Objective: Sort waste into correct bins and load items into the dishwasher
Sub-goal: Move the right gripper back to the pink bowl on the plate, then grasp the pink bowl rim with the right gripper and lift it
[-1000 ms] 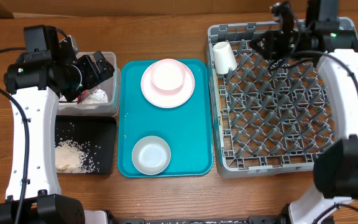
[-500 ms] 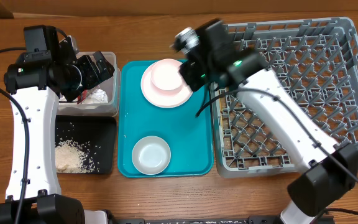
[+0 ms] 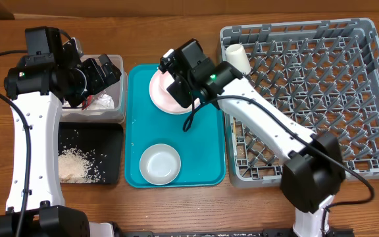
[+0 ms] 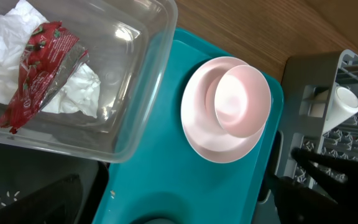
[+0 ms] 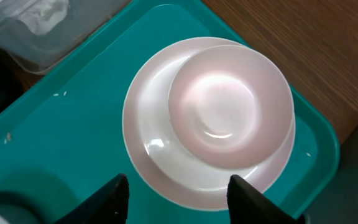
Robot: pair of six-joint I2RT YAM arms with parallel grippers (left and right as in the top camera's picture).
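Note:
The pink bowl sits off-centre on the plate, so my right gripper comes down next onto the pink bowl's rim (image 5: 170, 102) on the clear tub's side.
My right gripper (image 3: 176, 84) (image 5: 179, 202) is open and empty, hovering over the pale pink plate (image 5: 151, 162) and the pink bowl (image 5: 229, 106) that sits on it. My left gripper (image 3: 104, 71) is open above the clear tub (image 3: 118, 113). The tub holds the white napkin (image 4: 73, 90) and the red wrapper (image 4: 39, 71). Rice (image 3: 77, 163) lies in the black tray (image 3: 114, 155). The cream cup (image 3: 237, 59) stands in the grey rack (image 3: 295, 131) at its back left corner. The whitish-grey bowl (image 3: 160, 164) sits at the front of the teal tray.
The teal tray (image 3: 202, 145) lies between the two bins and the rack. The rack fills the right side of the wooden table. My right arm stretches from the front right across the rack's left part.
My right arm has swung from the rack's back right corner leftward to above the plate and pink bowl. The cup stays in the rack. The left arm has not moved.

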